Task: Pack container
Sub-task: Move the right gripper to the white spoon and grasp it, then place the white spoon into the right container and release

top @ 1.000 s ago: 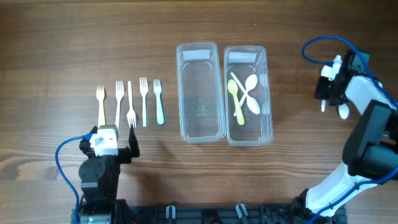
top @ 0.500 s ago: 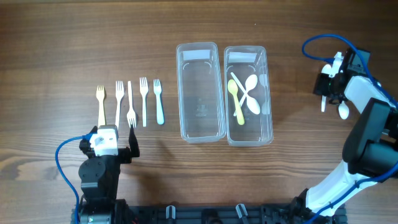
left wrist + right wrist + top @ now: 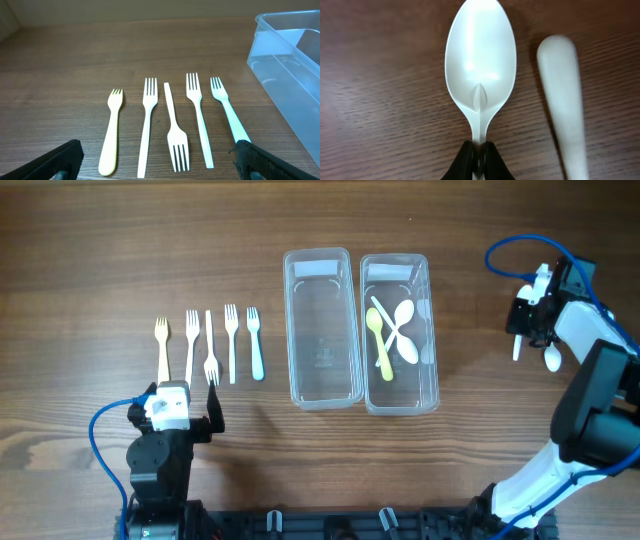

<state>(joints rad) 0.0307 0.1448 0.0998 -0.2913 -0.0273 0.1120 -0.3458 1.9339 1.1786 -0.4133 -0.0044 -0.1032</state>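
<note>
Next, the right gripper moves up and left in the overhead view over the spoon container (image 3: pixel 397 314) and releases there, since other spoons already lie inside.
Two clear plastic containers stand side by side mid-table. The left container (image 3: pixel 322 385) is empty. The right container (image 3: pixel 432 330) holds several spoons, white and yellow-green (image 3: pixel 383 350). My right gripper (image 3: pixel 527 322) is at the far right, shut on the neck of a white spoon (image 3: pixel 480 60), just above the wood. A second white spoon (image 3: pixel 552 359) lies beside it and shows blurred in the right wrist view (image 3: pixel 562 100). Several forks lie in a row at left, from a yellow fork (image 3: pixel 162 348) to a light blue fork (image 3: pixel 255 345). My left gripper (image 3: pixel 160 165) is open and empty, just in front of the forks.
The corner of the empty container (image 3: pixel 285 75) shows at the right of the left wrist view. A blue cable (image 3: pixel 510 255) loops above the right arm. Bare wooden table lies between the forks and the containers.
My right gripper has shifted slightly away from the table's front edge with the white spoon in it. The left arm, forks and containers have not moved.
</note>
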